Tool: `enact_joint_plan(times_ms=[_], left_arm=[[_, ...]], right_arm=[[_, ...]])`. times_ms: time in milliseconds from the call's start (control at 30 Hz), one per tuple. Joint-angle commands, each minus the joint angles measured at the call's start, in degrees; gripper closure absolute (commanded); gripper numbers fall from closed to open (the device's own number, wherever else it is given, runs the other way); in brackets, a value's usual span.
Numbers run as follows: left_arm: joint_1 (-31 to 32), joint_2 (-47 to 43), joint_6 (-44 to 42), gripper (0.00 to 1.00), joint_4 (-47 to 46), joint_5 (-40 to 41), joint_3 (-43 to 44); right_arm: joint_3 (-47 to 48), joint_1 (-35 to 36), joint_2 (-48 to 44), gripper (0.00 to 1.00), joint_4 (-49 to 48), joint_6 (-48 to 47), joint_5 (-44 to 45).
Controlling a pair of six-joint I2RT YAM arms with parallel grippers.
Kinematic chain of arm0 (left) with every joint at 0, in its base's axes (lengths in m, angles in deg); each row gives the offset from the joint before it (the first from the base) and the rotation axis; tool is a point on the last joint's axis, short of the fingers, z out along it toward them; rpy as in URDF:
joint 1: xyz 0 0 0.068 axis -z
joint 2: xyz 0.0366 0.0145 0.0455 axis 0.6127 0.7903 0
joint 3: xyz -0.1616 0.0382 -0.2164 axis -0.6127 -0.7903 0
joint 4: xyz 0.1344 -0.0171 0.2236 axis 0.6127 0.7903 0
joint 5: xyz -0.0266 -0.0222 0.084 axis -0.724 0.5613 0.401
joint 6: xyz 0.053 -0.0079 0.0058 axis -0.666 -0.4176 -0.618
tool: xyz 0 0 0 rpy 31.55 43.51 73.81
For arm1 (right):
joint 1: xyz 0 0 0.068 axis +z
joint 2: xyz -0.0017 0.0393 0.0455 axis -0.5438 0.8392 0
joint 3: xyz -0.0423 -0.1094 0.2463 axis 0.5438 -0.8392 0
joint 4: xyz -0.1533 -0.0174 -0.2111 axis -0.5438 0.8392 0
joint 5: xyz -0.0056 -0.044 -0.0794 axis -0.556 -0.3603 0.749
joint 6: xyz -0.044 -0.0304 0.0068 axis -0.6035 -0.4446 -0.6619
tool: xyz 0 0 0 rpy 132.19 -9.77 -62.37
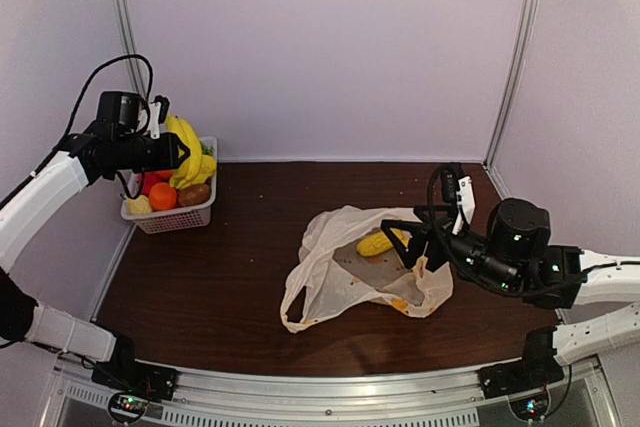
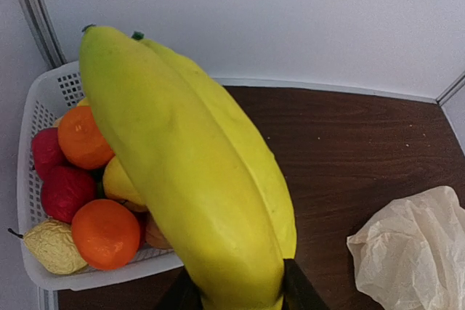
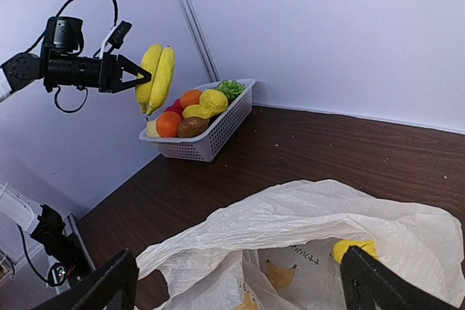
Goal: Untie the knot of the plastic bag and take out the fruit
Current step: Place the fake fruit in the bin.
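My left gripper lowers the bananas toward the basket's piled fruit (image 1: 164, 189) (image 2: 118, 183) next and lets go, as that is below the gripper and left in the left wrist view.
The cream plastic bag (image 1: 330, 282) lies crumpled on the brown table with its mouth open; no knot shows. A yellow fruit (image 1: 377, 243) lies inside it, and its end shows in the right wrist view (image 3: 352, 247). My right gripper (image 1: 408, 240) is open and empty just above the bag's mouth (image 3: 305, 208), one finger (image 3: 105, 288) on each side. My left gripper (image 1: 180, 154) is shut on a bunch of yellow bananas (image 2: 189, 165) and holds it above the white basket (image 1: 172, 218). The bananas also show in the right wrist view (image 3: 156, 74).
The white slotted basket (image 2: 33, 110) stands at the back left against the wall. It holds oranges (image 2: 105, 232), red fruits (image 2: 64, 190), green grapes (image 3: 231, 88), yellow pieces and a brown oval piece (image 3: 192, 127). White walls close the back and both sides.
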Motion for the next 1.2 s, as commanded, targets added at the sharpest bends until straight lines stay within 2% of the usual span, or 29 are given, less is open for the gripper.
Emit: enact_joint_plan(times_ms=[0, 167, 333, 733, 1167], left_arm=[[-3.61, 5.77, -5.65, 0.94, 3.31, 2.57, 6.55], [-5.81, 12.21, -5.64, 0.93, 3.16, 5.19, 11.01], [-7.80, 17.35, -4.50, 0.95, 2.88, 4.28, 13.75], [-9.59, 23.13, -2.43, 0.95, 1.15, 3.62, 16.44], [-10.66, 26.42, -1.73, 0.88, 0.87, 4.22, 16.87]], right_arm=[[-0.53, -0.53, -1.53, 0.02, 2.90, 0.98, 3.22], [-1.67, -0.85, -2.88, 0.01, 3.55, 1.42, 3.74], [-2.52, -1.03, -4.01, 0.01, 4.47, 1.61, 4.45], [-3.25, -1.34, -5.21, 0.00, 5.37, 2.12, 5.33], [-3.34, -1.76, -4.83, 0.00, 5.46, 2.12, 5.47]])
